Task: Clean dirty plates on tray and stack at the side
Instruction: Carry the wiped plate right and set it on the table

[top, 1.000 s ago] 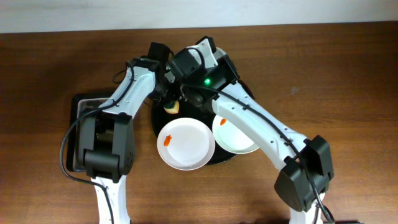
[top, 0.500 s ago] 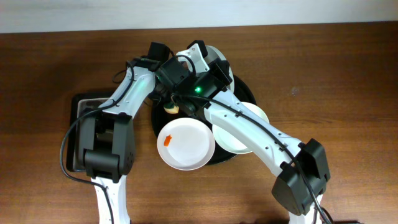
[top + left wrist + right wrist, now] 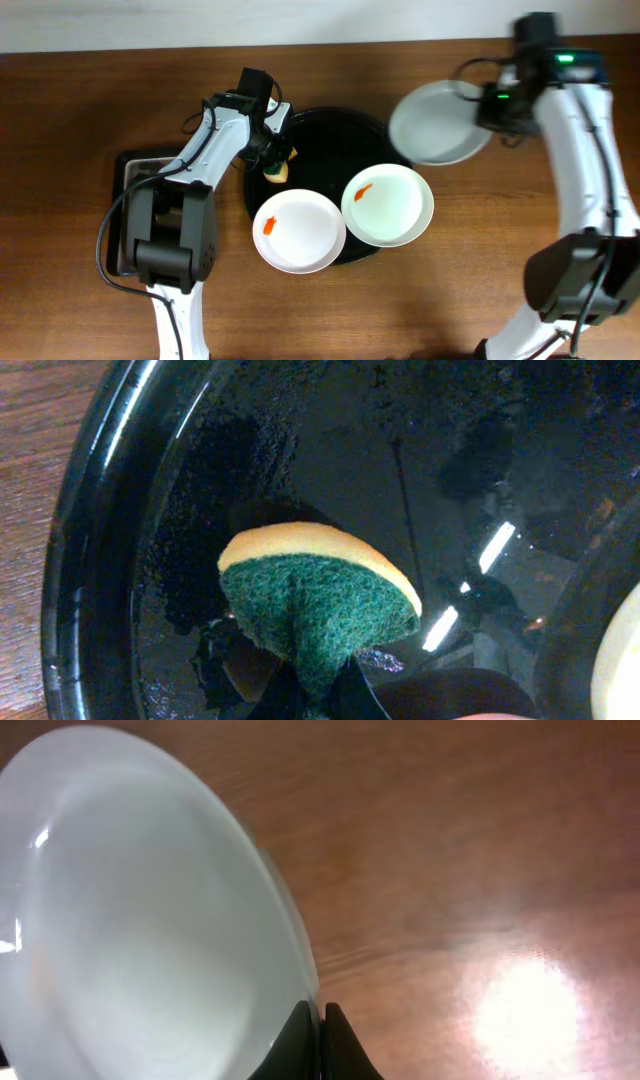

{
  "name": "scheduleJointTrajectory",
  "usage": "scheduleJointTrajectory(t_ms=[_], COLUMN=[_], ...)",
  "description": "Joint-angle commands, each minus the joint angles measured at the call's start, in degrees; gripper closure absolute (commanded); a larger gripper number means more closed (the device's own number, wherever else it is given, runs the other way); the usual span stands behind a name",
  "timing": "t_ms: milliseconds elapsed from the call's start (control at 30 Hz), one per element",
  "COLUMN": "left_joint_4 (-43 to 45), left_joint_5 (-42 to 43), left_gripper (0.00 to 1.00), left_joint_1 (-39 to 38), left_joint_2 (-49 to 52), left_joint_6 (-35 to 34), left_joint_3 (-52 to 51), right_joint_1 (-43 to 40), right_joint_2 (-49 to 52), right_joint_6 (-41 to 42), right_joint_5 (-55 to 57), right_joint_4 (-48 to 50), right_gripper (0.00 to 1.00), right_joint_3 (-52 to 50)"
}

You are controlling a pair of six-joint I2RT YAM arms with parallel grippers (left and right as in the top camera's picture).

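Note:
The wooden table beside the round tray is clear, so my right gripper will next move down and away from the tray and bring the plate onto the table there.
The round black tray (image 3: 325, 132) holds two white plates with orange smears: one at the front left (image 3: 298, 232), one at the front right (image 3: 388, 206). My right gripper (image 3: 492, 108) is shut on the rim of a third white plate (image 3: 435, 124) and holds it in the air past the tray's right edge; it fills the left half of the right wrist view (image 3: 140, 920), pinched between the jaws (image 3: 320, 1020). My left gripper (image 3: 274, 158) is shut on a yellow and green sponge (image 3: 277, 172) over the tray's left part. In the left wrist view the sponge (image 3: 315, 595) sits between the jaws (image 3: 318, 695) above the tray (image 3: 90, 560).
A smaller rectangular black tray (image 3: 130, 170) lies at the left, partly under my left arm. Brown wooden table (image 3: 500, 260) surrounds the round tray.
My right arm has swung from over the tray's back to the far right, carrying a white plate off the tray. My left gripper and sponge have not moved.

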Motion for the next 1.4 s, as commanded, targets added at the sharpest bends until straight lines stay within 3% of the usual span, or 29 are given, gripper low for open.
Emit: scheduleJointTrajectory(t_ms=[0, 100, 233, 300, 333, 367, 400, 433, 467, 533, 567, 667, 733, 933, 1000, 1133, 1367], left_joint_4=[-0.02, -0.02, -0.13, -0.13, -0.11, -0.11, -0.13, -0.13, -0.13, -0.07, -0.13, -0.26, -0.57, -0.46, -0.48, -0.52, -0.74], left_joint_5=[1.25, 3.63, 3.65, 3.67, 3.67, 3.67, 3.8, 4.04, 4.26, 4.22, 4.22, 4.02, 4.02, 4.02, 4.02, 4.04, 4.04], left_gripper=[1.0, 1.0, 1.0, 1.0, 1.0, 1.0, 1.0, 1.0, 1.0, 1.0, 1.0, 1.0, 1.0, 1.0, 1.0, 1.0, 1.0], left_joint_1=[0.02, 0.02, 0.02, 0.02, 0.02, 0.02, 0.02, 0.02, 0.02, 0.02, 0.02, 0.02, 0.02, 0.02, 0.02, 0.02, 0.02], left_joint_2=[0.28, 0.28, 0.28, 0.26, 0.26, 0.26, 0.24, 0.04, -0.44, -2.93, -4.31, -5.97, -5.97, -5.97, -5.97, -5.99, -6.01], left_joint_6=[0.92, 0.92, 0.92, 0.92, 0.92, 0.92, 0.92, 0.92, 0.9, 0.92, 0.92, 0.92, 0.92, 0.92, 0.92, 0.92, 0.92], left_joint_3=[-0.55, -0.55, -0.55, -0.55, -0.55, -0.55, -0.55, -0.55, -0.55, -0.55, -0.55, -0.55, -0.55, -0.55, -0.55, -0.55, -0.55], right_joint_1=[-10.25, -15.1, -14.38, -13.86, -13.88, -13.94, -13.92, -13.81, -13.84, -13.62, -13.18, -11.65, -10.4, -9.07, -10.14, -13.77, -20.5], right_joint_2=[2.47, 3.37, 3.39, 3.39, 3.34, 3.1, 2.38, 1.14, -1.11, -8.04, -10.75, -10.97, -7.54, 5.53, 8.39, 9.49, 8.79], right_joint_6=[-1.38, -2.25, -4.15, -4.13, -4.15, -4.13, -4.11, -3.93, -3.93, -3.98, -3.93, -3.39, -2.4, -2.36, -0.87, 1.73, 3.19], right_joint_5=[-7.23, -7.04, -6.32, -2.51, -1.31, -1.42, -2.19, -2.69, -3.32, -8.46, -9.03, -7.91, -8.07, -7.85, -3.13, 4.87, 4.57], right_joint_4=[-0.02, 5.05, 21.64, 25.14, 25.33, 25.18, 24.13, 23.02, 21.64, 19.69, 19.8, 20.83, 23.37, 29.16, 29.29, 28.96, 29.09], right_gripper=[0.96, 0.96, 0.96, 0.96, 0.86, 0.53, 0.38, 0.27, 0.25, 0.25, 0.36, 0.9, 0.96, 0.96, 0.96, 0.96, 0.95], right_joint_3=[-2.49, -12.44, -30.08, -32.48, -32.41, -32.09, -31.12, -30.03, -28.74, -27.06, -27.06, -27.85, -29.94, -30.45, -30.47, -30.49, -30.27])
